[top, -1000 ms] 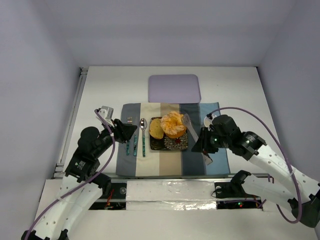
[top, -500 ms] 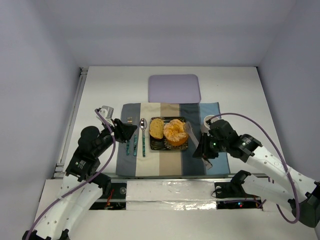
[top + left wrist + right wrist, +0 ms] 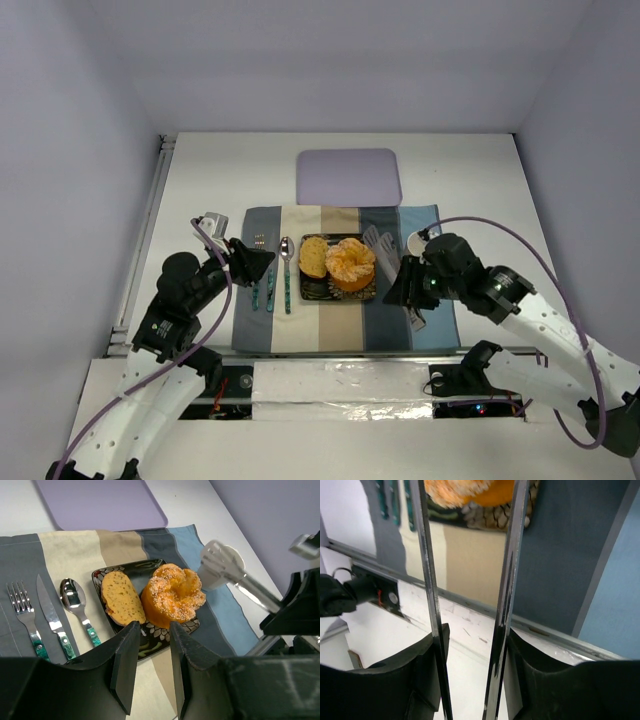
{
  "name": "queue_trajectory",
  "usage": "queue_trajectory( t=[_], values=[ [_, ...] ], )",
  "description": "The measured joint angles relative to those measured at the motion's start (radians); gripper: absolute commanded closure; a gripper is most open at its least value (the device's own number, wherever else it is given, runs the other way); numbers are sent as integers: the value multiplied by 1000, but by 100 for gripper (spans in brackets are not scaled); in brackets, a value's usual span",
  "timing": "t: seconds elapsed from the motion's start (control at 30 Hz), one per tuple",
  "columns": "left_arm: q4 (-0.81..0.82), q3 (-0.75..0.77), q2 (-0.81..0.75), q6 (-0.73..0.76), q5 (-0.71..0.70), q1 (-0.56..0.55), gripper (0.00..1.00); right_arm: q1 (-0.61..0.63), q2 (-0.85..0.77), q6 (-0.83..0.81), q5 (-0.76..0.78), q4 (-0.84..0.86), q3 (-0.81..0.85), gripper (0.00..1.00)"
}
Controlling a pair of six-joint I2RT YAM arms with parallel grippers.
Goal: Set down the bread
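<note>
My right gripper should next carry the tongs outward, to the gripper's right in the top view, to the clear table [image 3: 470,203] beside the placemat. Then it should lower and release them.
The bread [image 3: 313,257], a golden slice with a browner crust, lies on the left half of the dark patterned plate [image 3: 338,291], touching the sprinkled bun [image 3: 350,264] on its right. The left wrist view shows the bread [image 3: 122,597], the bun [image 3: 172,597] and the plate [image 3: 145,566]. My left gripper [image 3: 262,262] hovers left of the plate, open and empty [image 3: 152,630]. My right gripper [image 3: 408,290] is shut on metal tongs [image 3: 377,245], whose open tips stand just right of the bun. The tong arms [image 3: 512,555] run up the right wrist view between my gripper's [image 3: 476,635] fingers.
A striped placemat [image 3: 340,322] lies under the plate. A fork [image 3: 22,605], knife [image 3: 50,615] and spoon [image 3: 75,600] lie left of the plate. A purple mat [image 3: 348,176] lies behind. A small white cup [image 3: 418,240] stands at the placemat's right edge.
The bun came down from a higher spot onto the plate beside the bread. The tongs let go of it and stayed just to the right of it. The left arm has not moved.
</note>
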Motion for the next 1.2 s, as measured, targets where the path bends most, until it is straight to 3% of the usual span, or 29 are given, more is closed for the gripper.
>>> queue_trajectory(
  t=[0.2,0.37,0.67,0.8,0.93,1.2],
  values=[
    [0,0,-10,0,8,3,73,0,13,-10,111,-20,140,60],
    [2,-2,-35,0,12,3,73,-42,132,-53,235,-12,254,62],
    [7,-2,-108,0,10,3,72,-582,441,-210,307,93,369,66],
    [7,-2,-151,-1,1,-1,72,-749,610,-218,298,146,432,66],
    [7,-2,-173,-1,-10,-21,72,-834,792,-245,308,181,522,66],
    [6,-2,-179,-1,-25,-47,72,-842,1020,-439,338,201,581,65]
  ],
)
